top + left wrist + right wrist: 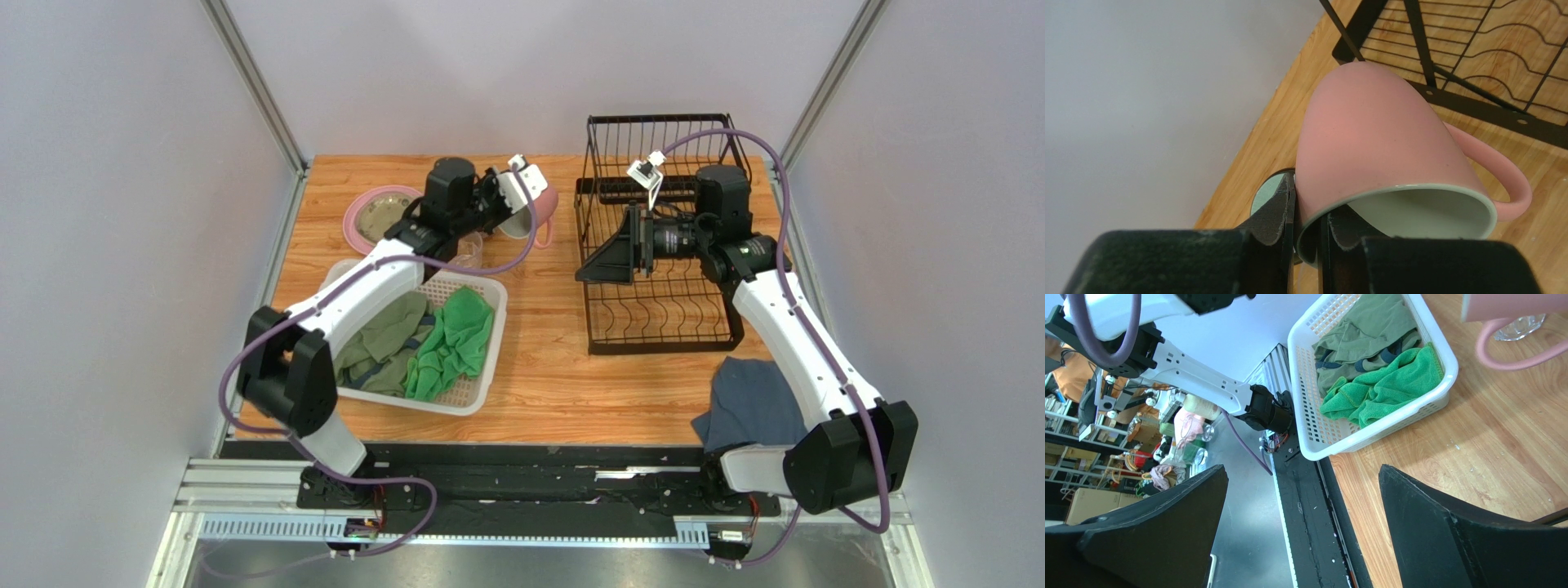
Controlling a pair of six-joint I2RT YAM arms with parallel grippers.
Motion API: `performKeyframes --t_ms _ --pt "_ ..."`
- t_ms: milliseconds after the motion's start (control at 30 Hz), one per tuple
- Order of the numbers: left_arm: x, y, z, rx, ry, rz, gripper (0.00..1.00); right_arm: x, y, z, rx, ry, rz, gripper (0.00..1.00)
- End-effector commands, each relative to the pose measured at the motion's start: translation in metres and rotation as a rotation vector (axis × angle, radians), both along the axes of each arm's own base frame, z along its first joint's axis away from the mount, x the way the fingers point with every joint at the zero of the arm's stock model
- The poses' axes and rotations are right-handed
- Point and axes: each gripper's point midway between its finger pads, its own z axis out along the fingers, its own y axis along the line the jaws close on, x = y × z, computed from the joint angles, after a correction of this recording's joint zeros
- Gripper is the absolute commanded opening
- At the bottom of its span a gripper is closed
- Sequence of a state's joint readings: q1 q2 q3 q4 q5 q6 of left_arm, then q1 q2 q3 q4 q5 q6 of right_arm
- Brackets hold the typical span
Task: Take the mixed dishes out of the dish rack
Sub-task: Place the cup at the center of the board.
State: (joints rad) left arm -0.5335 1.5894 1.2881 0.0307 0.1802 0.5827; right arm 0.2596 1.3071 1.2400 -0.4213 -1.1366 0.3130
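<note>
My left gripper turns and lowers the mug onto the bare tabletop beside the glass cup [470,251] next, since that spot lies below and slightly outward of the gripper.
My left gripper [513,200] is shut on the rim of the pink mug [535,206], one finger inside and one outside. The mug [1376,138] hangs tilted above the table, just left of the dish rack [1475,61], handle to the right. The black wire dish rack [662,233] stands at the back right, its wires bare. My right gripper [591,263] is open and empty over the rack's lower tray, pointing left; its jaws [1303,527] stand wide apart. A clear glass cup [470,251] stands under the left arm. A large pink plate [356,223] holds a grey dish [393,206].
A white mesh basket [481,368] with green cloths [448,343] sits at the front left, also in the right wrist view [1370,425]. A blue-grey cloth [748,402] lies at the front right, by the right arm. Grey walls close in both sides.
</note>
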Motion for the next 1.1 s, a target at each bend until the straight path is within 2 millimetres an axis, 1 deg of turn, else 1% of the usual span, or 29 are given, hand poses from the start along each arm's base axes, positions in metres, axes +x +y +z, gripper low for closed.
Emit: performKeyframes --t_ms 0,33,67,100,133,167,200,233,267,433,600,633,700,733,800,833,900,1067 --pt "0.012 -0.005 0.006 0.119 0.061 -0.077 0.0 -0.001 -0.006 0.003 -0.011 -0.05 -0.031 0.98" --pt "0.02 -0.008 -0.008 0.158 0.081 -0.091 0.0 -0.001 -0.007 0.002 -0.013 -0.048 -0.033 0.98" --pt "0.023 -0.009 0.0 0.173 0.087 -0.098 0.0 -0.001 -0.008 0.002 -0.013 -0.053 -0.036 0.98" --pt "0.025 -0.01 -0.002 0.19 0.095 -0.107 0.0 -0.001 -0.008 0.002 -0.014 -0.056 -0.038 0.98" --pt "0.035 -0.015 0.003 0.206 0.078 -0.119 0.0 -0.001 -0.009 0.001 -0.015 -0.056 -0.041 0.98" --pt "0.033 -0.015 -0.006 0.234 0.116 -0.132 0.0 -0.001 -0.01 0.002 -0.014 -0.064 -0.045 0.98" --pt "0.036 -0.016 -0.008 0.251 0.126 -0.14 0.0 -0.001 -0.01 0.002 -0.015 -0.064 -0.048 0.98" --pt "0.044 -0.021 -0.004 0.267 0.114 -0.157 0.0 -0.001 -0.011 0.003 -0.013 -0.07 -0.05 0.98" --pt "0.04 -0.021 -0.012 0.293 0.155 -0.177 0.0 -0.001 -0.012 0.002 -0.014 -0.07 -0.054 0.98" --pt "0.051 -0.023 -0.03 0.418 0.214 -0.243 0.0 -0.001 -0.015 0.002 -0.012 -0.08 -0.063 0.98" --pt "0.062 -0.018 -0.051 0.531 0.225 -0.265 0.0 0.0 -0.016 0.0 -0.011 -0.085 -0.07 0.99" --pt "0.064 -0.017 -0.06 0.55 0.235 -0.265 0.0 -0.001 -0.016 0.001 -0.01 -0.083 -0.07 0.99" --pt "0.066 -0.015 -0.069 0.581 0.238 -0.277 0.0 -0.001 -0.016 0.002 -0.011 -0.089 -0.071 0.99" --pt "0.068 -0.014 -0.077 0.601 0.248 -0.276 0.0 -0.001 -0.017 0.002 -0.01 -0.091 -0.073 0.99" --pt "0.07 -0.012 -0.085 0.631 0.245 -0.282 0.0 -0.001 -0.017 0.002 -0.011 -0.093 -0.076 0.99" --pt "0.072 -0.01 -0.093 0.647 0.255 -0.279 0.0 -0.001 -0.017 0.001 -0.012 -0.093 -0.077 0.99" --pt "0.075 -0.009 -0.1 0.666 0.257 -0.277 0.0 -0.002 -0.018 0.001 -0.012 -0.097 -0.081 0.99" --pt "0.081 -0.008 -0.106 0.683 0.245 -0.276 0.0 -0.002 -0.02 0.002 -0.012 -0.105 -0.089 0.99"
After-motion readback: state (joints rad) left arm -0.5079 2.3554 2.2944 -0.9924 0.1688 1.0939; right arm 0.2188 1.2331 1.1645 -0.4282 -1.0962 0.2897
